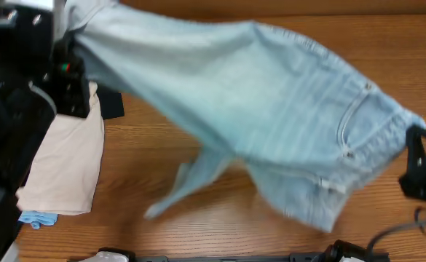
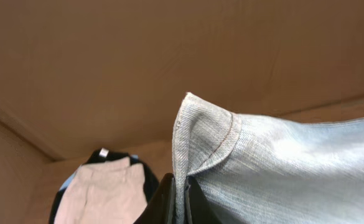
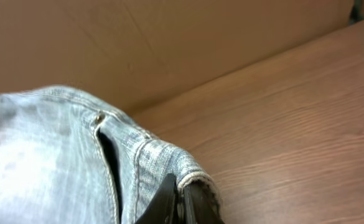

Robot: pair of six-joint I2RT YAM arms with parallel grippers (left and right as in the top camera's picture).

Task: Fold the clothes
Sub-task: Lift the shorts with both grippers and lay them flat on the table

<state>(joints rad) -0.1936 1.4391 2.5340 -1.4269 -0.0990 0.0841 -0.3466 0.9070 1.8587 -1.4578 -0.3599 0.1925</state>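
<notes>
The waistband corner in my right gripper goes down and outward onto the wooden table [image 1: 387, 182] [image 3: 279, 168] next, because the shorts hang stretched in the air.
Light blue denim shorts [image 1: 271, 109] hang stretched in the air between my two grippers, above the wooden table. My left gripper [image 1: 71, 40] is shut on one corner of the denim at the far left; in the left wrist view the fingers [image 2: 180, 202] pinch a hemmed edge of the shorts [image 2: 281, 168]. My right gripper [image 1: 414, 138] is shut on the waistband corner at the right; in the right wrist view the fingers [image 3: 183, 202] clamp the waistband of the shorts [image 3: 57, 155]. Loose fabric droops toward the table [image 1: 176, 189].
A folded beige garment [image 1: 67, 156] lies on the table at the left, on top of a black item [image 1: 111, 104] and a blue one [image 1: 36, 217]; the stack also shows in the left wrist view [image 2: 101, 193]. A brown cardboard wall [image 3: 169, 43] stands behind the table.
</notes>
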